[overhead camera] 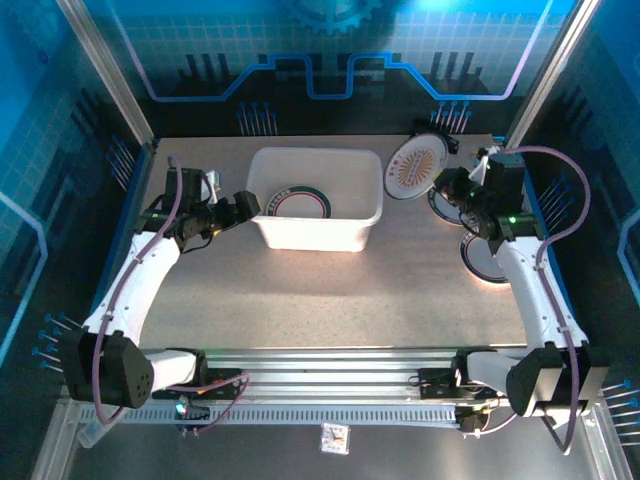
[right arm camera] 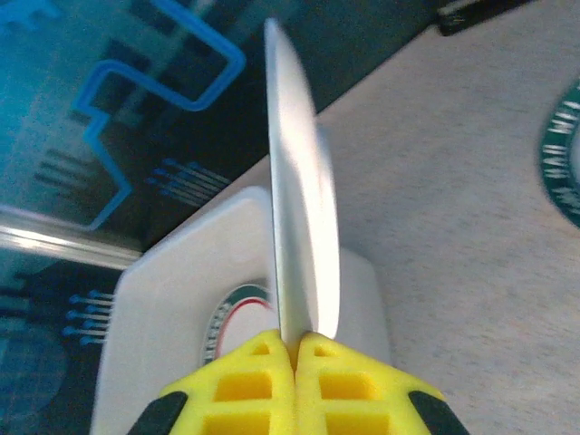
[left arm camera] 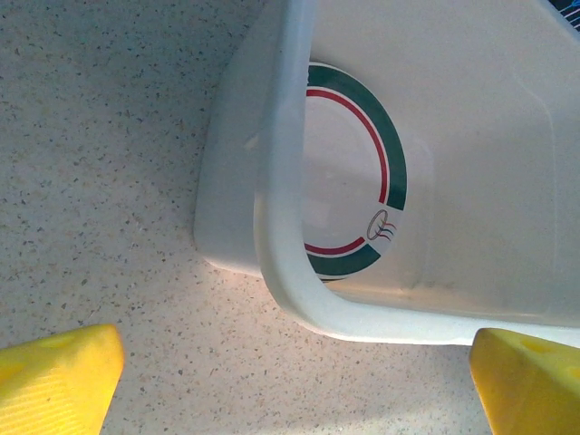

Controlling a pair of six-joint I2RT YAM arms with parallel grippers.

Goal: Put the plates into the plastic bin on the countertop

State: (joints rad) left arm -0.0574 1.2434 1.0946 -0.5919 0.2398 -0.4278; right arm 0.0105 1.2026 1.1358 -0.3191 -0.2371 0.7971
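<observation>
The plate will next slip out of my right gripper and land on the countertop beside the bin (overhead camera: 379, 192) (right arm camera: 367, 304), because my fingers hold only the plate's rim and the plate hangs beside the bin, not over it.
The plastic bin (overhead camera: 345, 232) stands at the middle back of the countertop (overhead camera: 330, 290), with a green-and-red-rimmed plate (overhead camera: 293, 201) flat on its floor. My right gripper (overhead camera: 440, 182) is shut on the rim of a plate with an orange-brown centre (overhead camera: 413, 166), holding it tilted just right of the bin. In the right wrist view this plate (right arm camera: 304, 217) is edge-on between the yellow fingers (right arm camera: 263, 362), beside the bin (right arm camera: 172, 344). My left gripper (overhead camera: 247, 205) is open beside the bin's left wall; its yellow fingertips (left arm camera: 59, 381) flank the bin's corner rim (left arm camera: 299, 304).
Two more plates lie on the countertop at the right, one partly under the right arm (overhead camera: 441, 207) and one nearer (overhead camera: 483, 262); a dark-rimmed plate (right arm camera: 564, 154) is at the right wrist view's edge. Metal posts and blue walls enclose the surface.
</observation>
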